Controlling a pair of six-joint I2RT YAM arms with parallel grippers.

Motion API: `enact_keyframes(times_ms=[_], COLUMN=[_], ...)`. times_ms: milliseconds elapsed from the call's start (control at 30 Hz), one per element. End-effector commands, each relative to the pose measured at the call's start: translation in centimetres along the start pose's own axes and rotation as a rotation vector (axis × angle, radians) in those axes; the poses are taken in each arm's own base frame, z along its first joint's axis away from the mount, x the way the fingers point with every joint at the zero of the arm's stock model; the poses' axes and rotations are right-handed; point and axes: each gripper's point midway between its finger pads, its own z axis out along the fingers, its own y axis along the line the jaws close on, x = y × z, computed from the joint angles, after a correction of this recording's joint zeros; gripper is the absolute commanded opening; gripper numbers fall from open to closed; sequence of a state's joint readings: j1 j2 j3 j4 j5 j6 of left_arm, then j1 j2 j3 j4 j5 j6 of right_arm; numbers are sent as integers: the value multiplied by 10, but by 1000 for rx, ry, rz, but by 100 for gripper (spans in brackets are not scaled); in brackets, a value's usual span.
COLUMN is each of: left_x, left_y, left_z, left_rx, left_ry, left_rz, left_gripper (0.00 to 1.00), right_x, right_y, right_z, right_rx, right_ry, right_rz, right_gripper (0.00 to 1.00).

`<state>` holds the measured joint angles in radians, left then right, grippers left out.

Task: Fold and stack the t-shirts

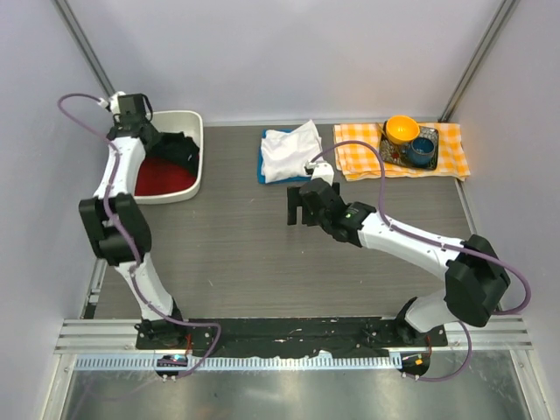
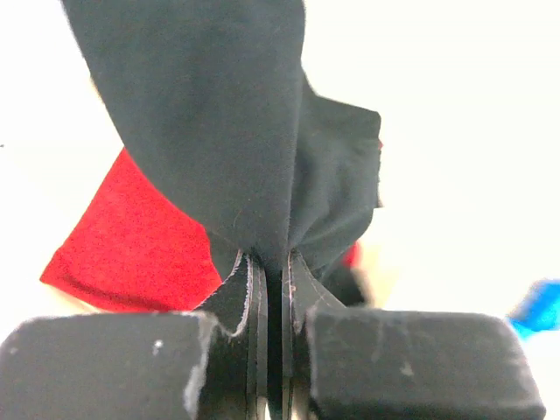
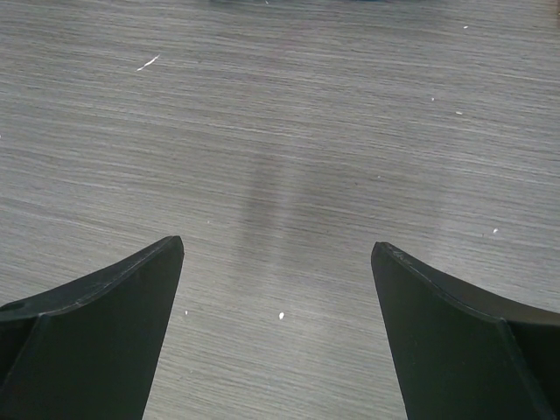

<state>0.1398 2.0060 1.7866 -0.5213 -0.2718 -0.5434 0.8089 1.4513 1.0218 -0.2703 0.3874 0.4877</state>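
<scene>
The black t-shirt needs to be lifted out of the white bin point(image 1: 194, 122) by my left gripper, which then needs to swing it toward the bare table in front of the folded stack point(image 1: 270, 242).
A black t-shirt point(image 1: 179, 149) lies bunched in the white bin point(image 1: 194, 122) at the back left, over a red cloth point(image 1: 162, 177). My left gripper point(image 1: 149, 131) reaches into that bin and is shut on a fold of the black t-shirt point(image 2: 219, 131), pinched tight between its jaws point(image 2: 274, 262). A folded white t-shirt point(image 1: 290, 150) rests on a folded blue t-shirt point(image 1: 262, 166) at the back centre. My right gripper point(image 1: 296, 206) hovers over the bare table in front of that stack, its fingers point(image 3: 105, 324) spread wide with nothing between them.
An orange-and-white checked cloth point(image 1: 446, 149) at the back right carries a tray with an orange bowl point(image 1: 402, 129) and a blue cup point(image 1: 422, 150). The red cloth point(image 2: 131, 245) shows under the black one in the left wrist view.
</scene>
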Motion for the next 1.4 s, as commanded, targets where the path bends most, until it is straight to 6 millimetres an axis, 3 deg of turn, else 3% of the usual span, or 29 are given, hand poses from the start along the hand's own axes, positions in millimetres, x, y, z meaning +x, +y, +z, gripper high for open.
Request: enact_keyframes(times_ms=[0, 100, 133, 167, 200, 233, 267, 300, 333, 367, 400, 433, 467, 500, 567, 600, 633, 667, 700, 733, 800, 867, 967, 1000, 1033, 1200, 1367], left_x=[-85, -69, -77, -64, -49, -44, -28, -6, 2, 31, 65, 100, 121, 160, 225, 265, 292, 313, 350, 366, 392, 395, 379, 374, 361, 342, 323], left_y=[-56, -77, -82, -87, -104, -110, -115, -129, -132, -133, -147, -150, -152, -159, -162, -166, -164, -163, -160, -157, -156, -153, -144, -135, -135, -103, -70], left_z=[-130, -172, -205, -212, -232, -263, -271, -295, -322, -324, -346, -343, -355, -369, -352, -359, -345, -339, -320, -312, -310, -310, -317, -314, -323, -335, -341], left_rx=[338, 456, 523, 556, 624, 696, 725, 795, 858, 883, 964, 993, 1035, 1083, 1079, 1109, 1087, 1075, 1019, 998, 995, 972, 943, 900, 922, 892, 871], left_ry=[-241, -224, -269, -247, -226, -232, -206, -178, -191, -141, -86, -33, -3, 63, 139, 195, 208, 244, 317, 350, 403, 367, 317, 297, 270, 255, 225], left_rz=[-134, -124, -132, -120, -98, -82, -59, -22, -13, 14, 54, 66, 80, 129, 178, 237, 256, 280, 328, 332, 333, 350, 369, 384, 364, 379, 331], left_gripper=[0, 0, 0, 0, 0, 0, 0, 0, 0, 0, 0, 0, 0, 0, 0, 0, 36, 60, 81, 100, 100, 100, 100, 100, 100, 100, 100], right_x=[-31, -35, -33, -39, -39, -39, -42, -47, -50, -52, -55, -59, -60, -58, -64, -62, -63, -62, -58, -58, -54, -47, -34, -29, -19, 23, 56], right_y=[1, -5, -9, -10, -15, -17, -17, -23, -25, -27, -33, -36, -39, -45, -50, -53, -54, -56, -58, -59, -61, -66, -71, -68, -68, -55, -40], right_z=[-25, -40, -44, -54, -58, -63, -70, -81, -87, -92, -101, -106, -110, -113, -117, -118, -116, -116, -115, -115, -114, -111, -99, -94, -87, -51, -34], right_rx=[-1, -1, 10, 2, 14, 19, 15, 20, 21, 24, 32, 40, 52, 75, 109, 122, 136, 149, 163, 169, 178, 202, 239, 233, 234, 204, 117], right_ry=[-106, -130, -126, -146, -150, -156, -169, -191, -202, -212, -227, -238, -242, -231, -245, -236, -233, -228, -211, -205, -194, -181, -145, -128, -101, 25, 113], right_rz=[54, 72, 77, 90, 92, 102, 107, 120, 128, 135, 140, 144, 147, 138, 135, 124, 120, 114, 107, 99, 86, 68, 21, 15, -4, -27, -14], right_gripper=[95, 95, 95, 95, 95, 95, 95, 95, 95, 95, 95, 95, 95, 95, 95, 95, 95, 95, 95, 95, 96, 96, 96, 96, 96, 95, 93])
